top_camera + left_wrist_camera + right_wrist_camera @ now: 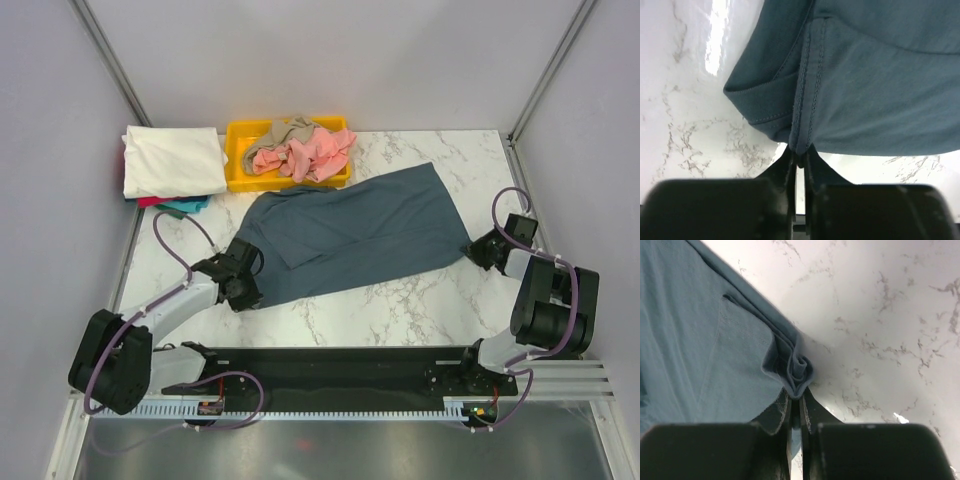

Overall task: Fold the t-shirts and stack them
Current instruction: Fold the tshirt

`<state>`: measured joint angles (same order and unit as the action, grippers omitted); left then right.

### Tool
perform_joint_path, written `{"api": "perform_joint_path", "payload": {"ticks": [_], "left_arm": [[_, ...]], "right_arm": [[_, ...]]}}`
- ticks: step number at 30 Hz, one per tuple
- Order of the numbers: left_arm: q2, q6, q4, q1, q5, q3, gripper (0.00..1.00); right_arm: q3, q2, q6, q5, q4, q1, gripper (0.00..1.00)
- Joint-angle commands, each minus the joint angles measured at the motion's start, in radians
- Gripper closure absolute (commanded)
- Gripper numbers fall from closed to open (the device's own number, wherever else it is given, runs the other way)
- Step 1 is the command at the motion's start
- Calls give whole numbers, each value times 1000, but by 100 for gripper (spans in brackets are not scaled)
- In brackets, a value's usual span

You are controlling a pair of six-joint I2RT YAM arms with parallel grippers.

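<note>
Next, my left gripper rises and draws the t-shirt's pinched hem back to release it over the table's bare near-edge marble, as that marble lies back from the gripper.
The large slate-blue t-shirt (350, 235) lies spread across the middle of the marble table, folded lengthwise. My left gripper (243, 292) is shut on its near-left corner; the left wrist view shows the stitched hem (805, 100) pinched between the jaws at my left gripper (800, 152). My right gripper (478, 246) is shut on the right corner; the bunched cloth (797, 367) sits in the jaws of my right gripper (800, 396). A cream-white folded shirt (172, 160) tops a stack with red and teal shirts (180, 205) at the back left. Salmon-pink (310, 155) and tan (290, 128) shirts lie in the bin.
The yellow plastic bin (240, 160) stands at the back centre, just behind the blue shirt. Grey walls and metal frame posts enclose the table. The black arm base rail (340, 365) runs along the near edge.
</note>
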<state>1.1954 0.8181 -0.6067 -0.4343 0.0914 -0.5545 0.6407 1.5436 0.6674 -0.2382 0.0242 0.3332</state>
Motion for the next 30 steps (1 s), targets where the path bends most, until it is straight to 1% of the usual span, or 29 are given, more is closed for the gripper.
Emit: {"api": "perform_joint_path", "payload": {"ticks": [1, 3, 4, 5, 6, 7, 8, 10, 11, 13, 16, 18, 20, 24, 29, 30], "left_arm": [[10, -28, 73, 0, 126, -70, 98], [-29, -37, 42, 5, 136, -125, 98], [-52, -39, -2, 6, 148, -140, 98], [-75, -42, -30, 9, 163, -153, 98], [-107, -48, -53, 15, 183, -172, 98], [-162, -53, -100, 34, 182, -180, 98], [-196, -56, -119, 43, 179, -186, 98], [-279, -56, -166, 60, 153, -200, 98], [-301, -53, -177, 60, 142, -202, 98], [-339, -36, -205, 62, 116, -202, 98], [-394, -10, -260, 62, 77, -194, 98], [-444, 12, -298, 60, 38, -193, 98], [-503, 32, -344, 60, 7, -205, 98], [-603, 55, -427, 62, -28, -202, 98], [-695, 52, -507, 60, -51, -185, 98], [-704, 47, -518, 60, -65, -177, 94]], "right_arm": [[-70, -34, 53, -24, 5, 47, 100], [-94, -75, 66, -32, -16, 78, 100], [-107, -129, 64, -30, -38, 85, 100], [-108, -166, 61, -24, -106, 95, 100], [-113, -204, 54, -13, -139, 113, 100], [-113, -285, 52, 2, -179, 121, 100], [-113, -328, 51, 14, -257, 128, 100], [-104, -449, 47, 40, -337, 151, 100], [-101, -483, 49, 43, -405, 156, 100], [-88, -564, 50, 60, -476, 164, 100], [-79, -660, 60, 105, -637, 178, 100], [-88, -736, 63, 111, -678, 184, 100], [-92, -780, 61, 103, -740, 185, 100], [-110, -865, 54, 76, -813, 184, 100], [-127, -904, 31, 82, -868, 184, 100], [-124, -916, 26, 86, -877, 184, 100]]}}
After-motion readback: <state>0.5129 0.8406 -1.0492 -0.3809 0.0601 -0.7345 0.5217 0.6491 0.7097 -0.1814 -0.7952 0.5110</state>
